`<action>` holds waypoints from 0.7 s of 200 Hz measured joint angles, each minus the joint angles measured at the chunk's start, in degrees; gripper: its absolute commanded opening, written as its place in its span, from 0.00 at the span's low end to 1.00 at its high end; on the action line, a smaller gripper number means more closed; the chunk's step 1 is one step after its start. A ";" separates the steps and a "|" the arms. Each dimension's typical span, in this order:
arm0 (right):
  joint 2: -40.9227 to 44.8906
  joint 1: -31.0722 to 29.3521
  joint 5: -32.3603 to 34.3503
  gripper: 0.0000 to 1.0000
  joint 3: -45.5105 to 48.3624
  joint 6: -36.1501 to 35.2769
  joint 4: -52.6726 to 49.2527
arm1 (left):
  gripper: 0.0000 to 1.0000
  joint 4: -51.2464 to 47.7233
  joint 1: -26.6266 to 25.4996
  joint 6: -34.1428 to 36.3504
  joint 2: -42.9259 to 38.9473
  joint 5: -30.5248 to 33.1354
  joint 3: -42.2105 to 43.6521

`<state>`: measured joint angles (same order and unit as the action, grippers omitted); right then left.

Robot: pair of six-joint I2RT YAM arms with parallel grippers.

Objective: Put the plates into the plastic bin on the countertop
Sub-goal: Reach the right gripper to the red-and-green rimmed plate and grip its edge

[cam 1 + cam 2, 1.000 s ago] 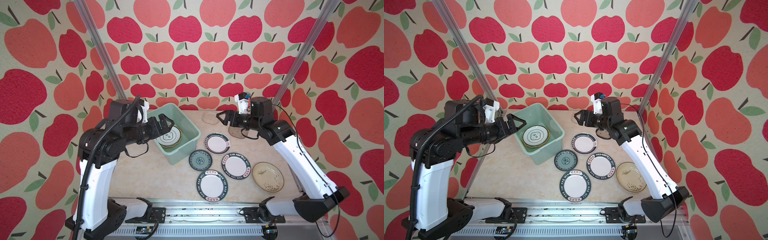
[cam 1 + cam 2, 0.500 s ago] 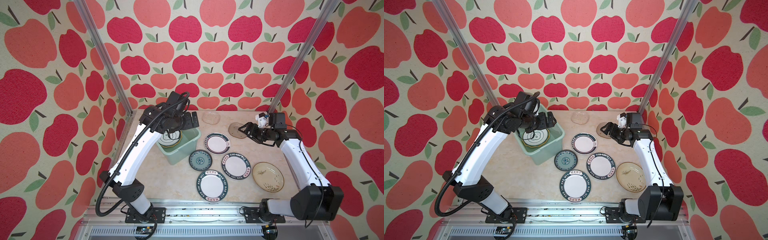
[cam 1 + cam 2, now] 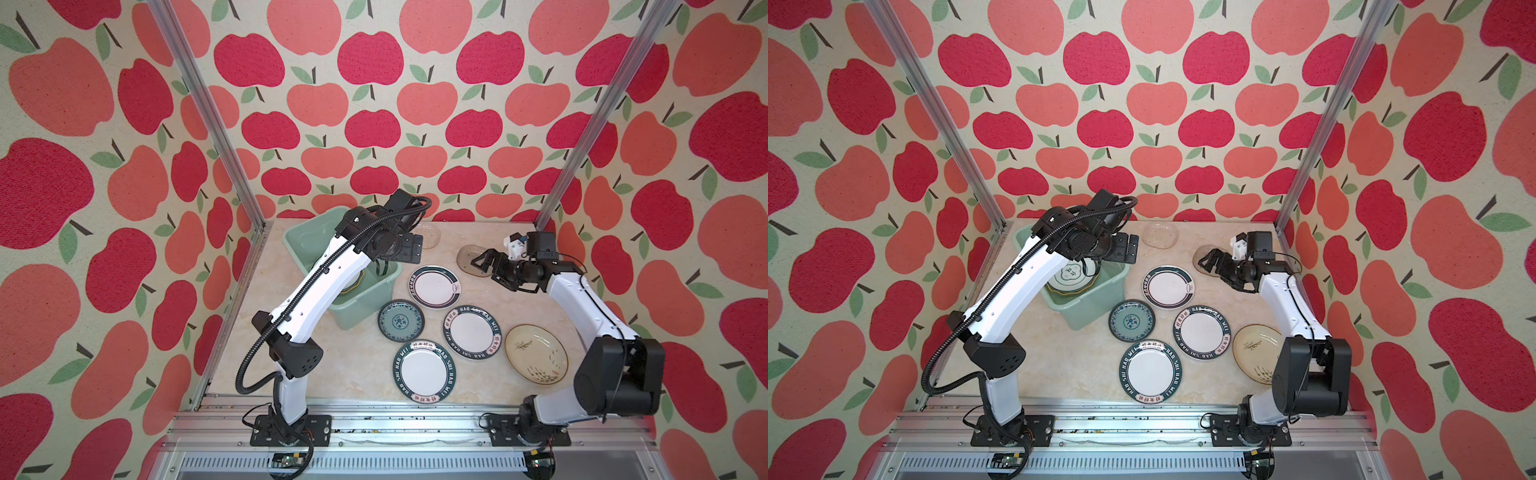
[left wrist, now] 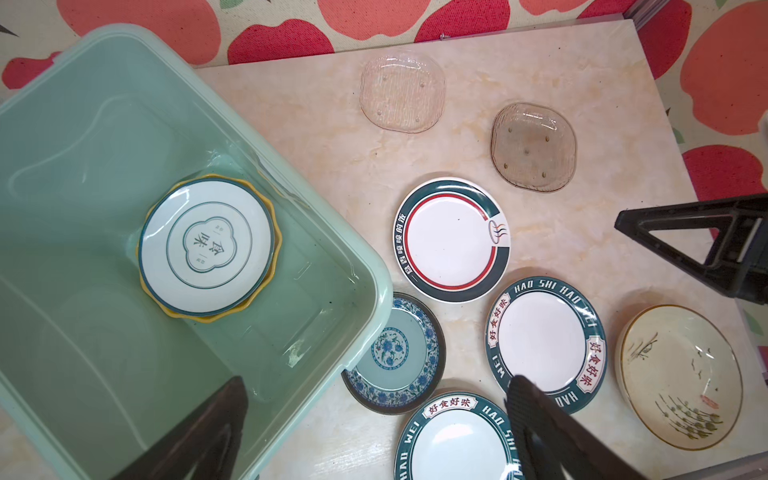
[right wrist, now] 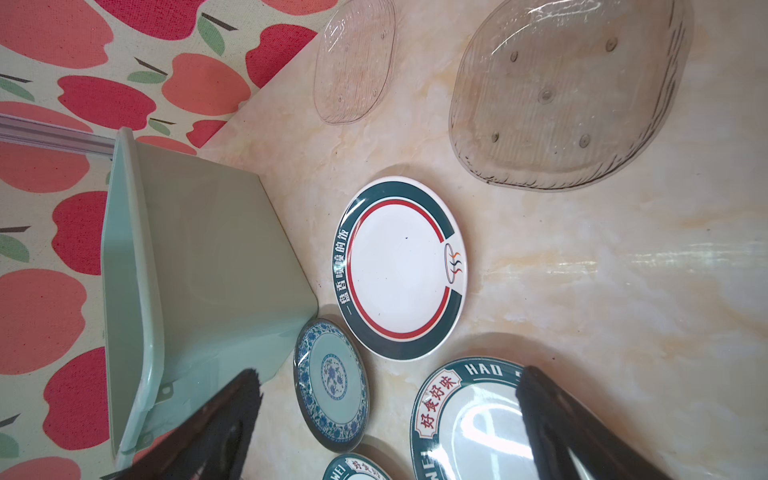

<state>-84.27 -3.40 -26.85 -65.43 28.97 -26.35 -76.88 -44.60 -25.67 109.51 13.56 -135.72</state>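
Note:
My right gripper is to move down and toward the bin (image 3: 300, 239), onto the red-ringed white plate's rim by the cup print, where bare countertop leaves room for fingers.
The mint plastic bin (image 3: 300, 239) stands at the back left of the countertop (image 3: 353, 365). Inside it a white plate with teal rings (image 4: 206, 245) lies on a yellow scalloped one (image 4: 277, 243). My left gripper (image 3: 411, 249) hangs open and empty over the bin's far right corner. On the countertop lie a clear glass plate (image 3: 430, 237), a smoky one (image 3: 464, 254), a red-ringed white plate (image 3: 434, 286), a teal patterned plate (image 3: 401, 321), two lettered white plates (image 3: 471, 331) (image 3: 424, 370) and a cream plate (image 3: 536, 354). My right gripper (image 3: 484, 266) is open and empty above the smoky plate.
Aluminium rails (image 3: 395, 419) edge the front, and slanted posts (image 3: 232, 166) rise at both back corners against the apple-patterned walls. The left arm's elbow and cable loop (image 3: 291, 353) stand over the front left of the countertop.
Over the last second the left arm swung from the left wall across the bin to its far right corner. The right arm drew back to the right and dropped toward the smoky plate.

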 measured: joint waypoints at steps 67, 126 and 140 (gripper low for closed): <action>-5.97 1.18 -3.52 0.89 0.81 0.90 6.21 | 0.99 -0.02 -0.66 2.64 1.77 0.68 -3.15; -12.92 1.18 -5.44 0.80 1.95 1.11 8.90 | 0.99 -1.60 -1.29 2.67 6.45 0.57 -7.98; -14.73 1.18 -6.64 0.75 2.38 1.36 10.29 | 0.99 -1.88 -1.29 2.62 6.75 0.37 -8.13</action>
<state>-99.00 -2.22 -33.50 -63.05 30.33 -16.05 -78.76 -45.89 -23.05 116.27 13.93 -143.85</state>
